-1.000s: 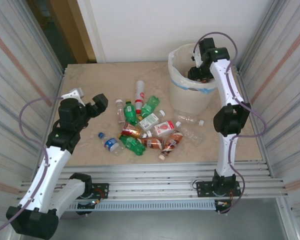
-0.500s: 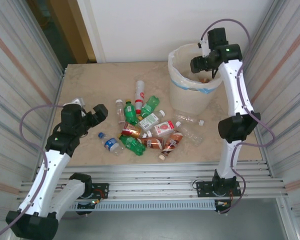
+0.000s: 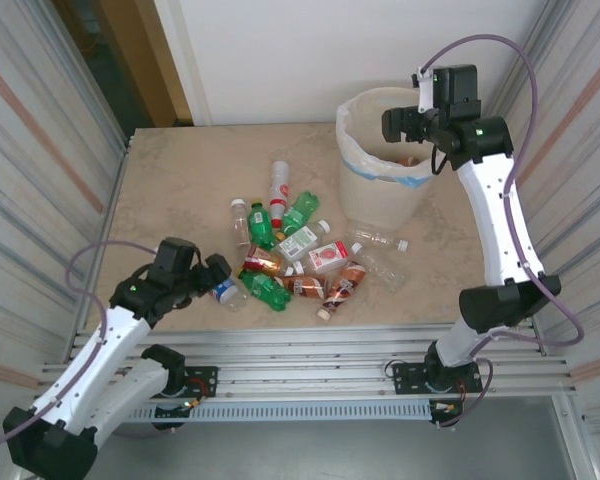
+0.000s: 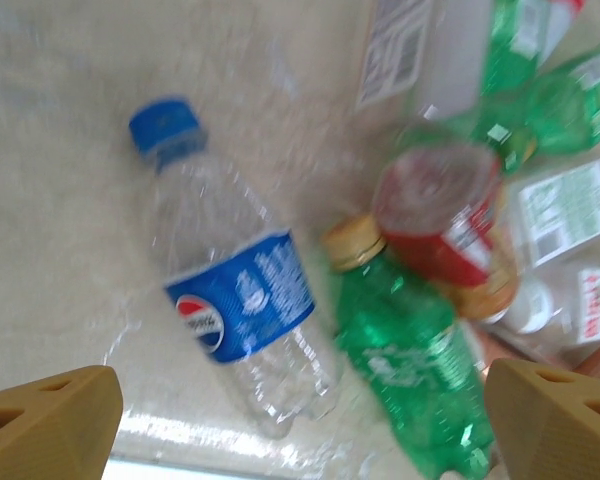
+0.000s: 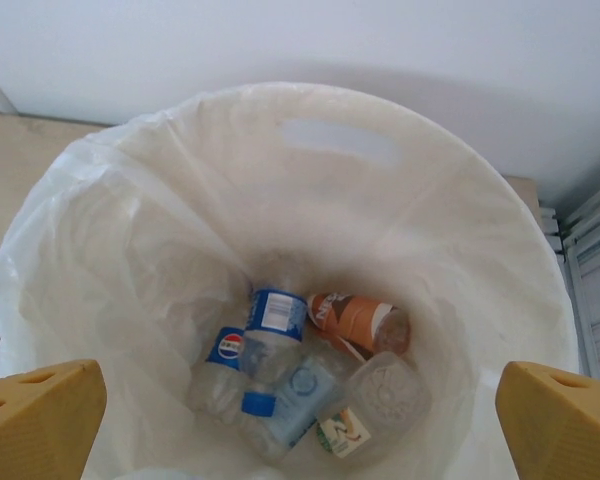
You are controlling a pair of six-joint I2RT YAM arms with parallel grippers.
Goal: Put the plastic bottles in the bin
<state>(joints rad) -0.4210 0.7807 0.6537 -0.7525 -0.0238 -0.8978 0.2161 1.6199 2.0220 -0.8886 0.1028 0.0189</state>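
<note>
My left gripper will go down next, with its fingers spread around the blue label of the clear bottle (image 3: 224, 291) (image 4: 244, 298), because that bottle lies uncovered at the edge of the heap.
A heap of plastic bottles (image 3: 295, 250), green, clear and brown-filled, lies mid-table. At its near-left edge lies a clear bottle with a blue cap and blue label (image 3: 223, 290) (image 4: 235, 310), beside a green bottle with a gold cap (image 4: 410, 370). My left gripper (image 3: 212, 275) (image 4: 300, 440) hangs low over these two, open, fingers wide apart and holding nothing. My right gripper (image 3: 400, 122) (image 5: 300, 430) is open and empty above the cream bin (image 3: 375, 195) (image 5: 340, 140). Several bottles rest in the bin's bag, among them a blue-labelled one (image 5: 270, 330) and a brown one (image 5: 355, 320).
Two clear bottles (image 3: 380, 240) lie just in front of the bin. Corrugated metal walls (image 3: 40, 150) close in both sides, and a metal rail (image 3: 310, 345) runs along the near edge. Bare tabletop (image 3: 190, 170) lies at the back left.
My left arm has swung down and right, bringing its gripper low beside the blue-capped bottle. My right gripper has risen out of the bin's mouth to above its rim.
</note>
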